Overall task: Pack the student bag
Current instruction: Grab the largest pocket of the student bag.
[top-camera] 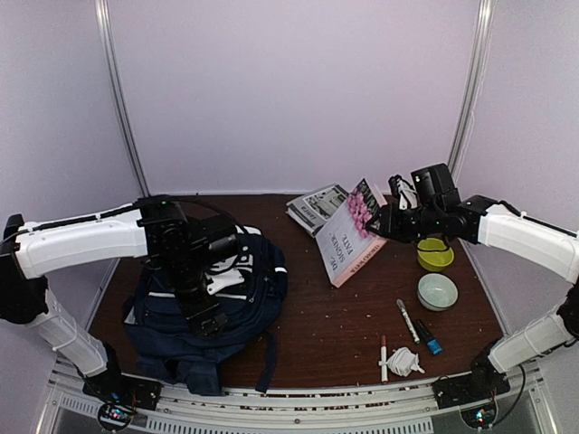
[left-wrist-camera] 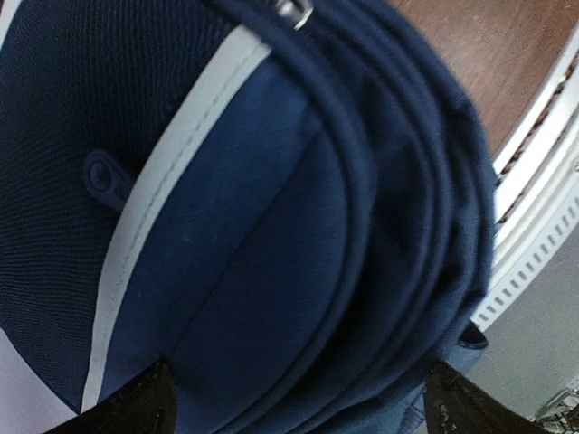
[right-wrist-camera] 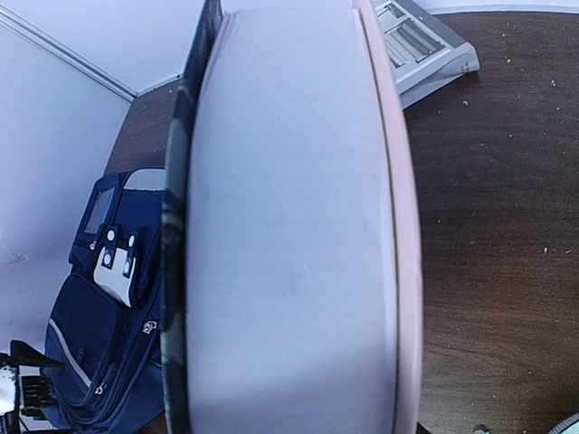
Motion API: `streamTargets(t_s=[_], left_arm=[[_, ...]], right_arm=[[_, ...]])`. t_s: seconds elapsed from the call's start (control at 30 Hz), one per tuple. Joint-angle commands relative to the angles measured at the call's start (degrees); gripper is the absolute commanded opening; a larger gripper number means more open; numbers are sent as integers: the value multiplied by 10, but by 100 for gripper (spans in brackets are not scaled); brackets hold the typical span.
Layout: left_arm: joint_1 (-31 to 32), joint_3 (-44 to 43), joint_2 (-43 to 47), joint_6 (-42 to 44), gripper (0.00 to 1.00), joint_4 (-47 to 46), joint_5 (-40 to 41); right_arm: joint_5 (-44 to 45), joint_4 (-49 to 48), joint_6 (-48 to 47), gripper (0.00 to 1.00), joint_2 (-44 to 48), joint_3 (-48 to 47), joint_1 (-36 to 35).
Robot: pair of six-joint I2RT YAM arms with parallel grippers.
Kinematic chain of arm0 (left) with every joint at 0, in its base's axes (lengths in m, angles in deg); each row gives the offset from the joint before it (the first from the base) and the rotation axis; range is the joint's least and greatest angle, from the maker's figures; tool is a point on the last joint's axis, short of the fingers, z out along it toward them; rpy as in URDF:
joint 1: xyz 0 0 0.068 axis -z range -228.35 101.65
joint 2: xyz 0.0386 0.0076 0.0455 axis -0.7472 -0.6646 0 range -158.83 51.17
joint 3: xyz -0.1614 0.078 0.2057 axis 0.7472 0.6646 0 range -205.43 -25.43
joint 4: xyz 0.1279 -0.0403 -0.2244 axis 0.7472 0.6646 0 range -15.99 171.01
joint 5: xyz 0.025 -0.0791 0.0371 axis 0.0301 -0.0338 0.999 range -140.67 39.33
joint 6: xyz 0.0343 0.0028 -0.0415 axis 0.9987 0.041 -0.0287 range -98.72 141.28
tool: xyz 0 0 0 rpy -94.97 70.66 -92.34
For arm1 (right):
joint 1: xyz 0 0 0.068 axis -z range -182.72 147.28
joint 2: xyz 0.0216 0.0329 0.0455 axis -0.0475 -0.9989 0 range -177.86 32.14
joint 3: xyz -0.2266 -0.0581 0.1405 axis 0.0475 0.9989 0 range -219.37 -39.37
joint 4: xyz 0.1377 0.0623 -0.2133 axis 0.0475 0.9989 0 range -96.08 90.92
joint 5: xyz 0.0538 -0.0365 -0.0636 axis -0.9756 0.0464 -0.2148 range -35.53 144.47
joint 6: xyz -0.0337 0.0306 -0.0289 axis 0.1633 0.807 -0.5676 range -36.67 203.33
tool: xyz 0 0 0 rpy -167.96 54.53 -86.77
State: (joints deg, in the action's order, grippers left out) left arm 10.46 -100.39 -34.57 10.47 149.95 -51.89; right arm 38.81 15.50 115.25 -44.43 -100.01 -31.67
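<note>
My left gripper closes on the fold (left-wrist-camera: 291, 387) beside the stripe next, since my open fingers already straddle the navy fabric (left-wrist-camera: 271, 226) at the bag's front.
The student bag (top-camera: 237, 291), a large navy backpack with a thin white stripe, lies at the left of the table. My left gripper (top-camera: 206, 316) hangs right over its front, open; in the left wrist view its dark fingertips (left-wrist-camera: 136, 411) stand wide apart on either side of the navy fabric (left-wrist-camera: 271, 226), holding nothing. My right gripper (top-camera: 380, 221) is shut on the top edge of a thick pink book (top-camera: 348, 242), which is tipped up off the table. In the right wrist view the book's page block (right-wrist-camera: 289, 226) fills the frame and hides the fingers, with the bag (right-wrist-camera: 99, 316) beyond it at the left.
A grey magazine (top-camera: 315, 206) lies behind the pink book. At the right are a yellow-green bowl (top-camera: 435, 255), a pale bowl (top-camera: 438, 291), a white marker (top-camera: 407, 318), a blue-tipped marker (top-camera: 428, 337), a white pen (top-camera: 384, 357) and a crumpled white wad (top-camera: 404, 362).
</note>
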Motion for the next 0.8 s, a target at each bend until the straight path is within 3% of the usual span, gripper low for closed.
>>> streamTargets(t_s=[0.0, 0.2, 0.3, 0.4, 0.47, 0.57, 0.77], left_arm=[[-3, 13, -28, 1, 98, 21, 43], [-5, -14, -77, 5, 97, -1, 119], [-10, -26, -77, 18, 84, -15, 117], [-18, -23, -80, 23, 37, -25, 112], [-26, -16, -77, 28, 0, -41, 101], [-51, -13, -58, 27, 0, -99, 86], [-122, -56, 1, -5, 0, -308, 35]], right_arm=[[-20, -23, -11, 29, 5, 10, 3], [-24, -23, -13, 29, 13, 17, 4], [-23, -22, -16, 29, 25, 24, 4], [-15, -18, -18, 29, 37, 29, 4], [-14, -14, -19, 29, 46, 30, 6], [-22, -9, -19, 29, 61, 27, 11], [-36, 7, -17, 29, 102, 4, 14]])
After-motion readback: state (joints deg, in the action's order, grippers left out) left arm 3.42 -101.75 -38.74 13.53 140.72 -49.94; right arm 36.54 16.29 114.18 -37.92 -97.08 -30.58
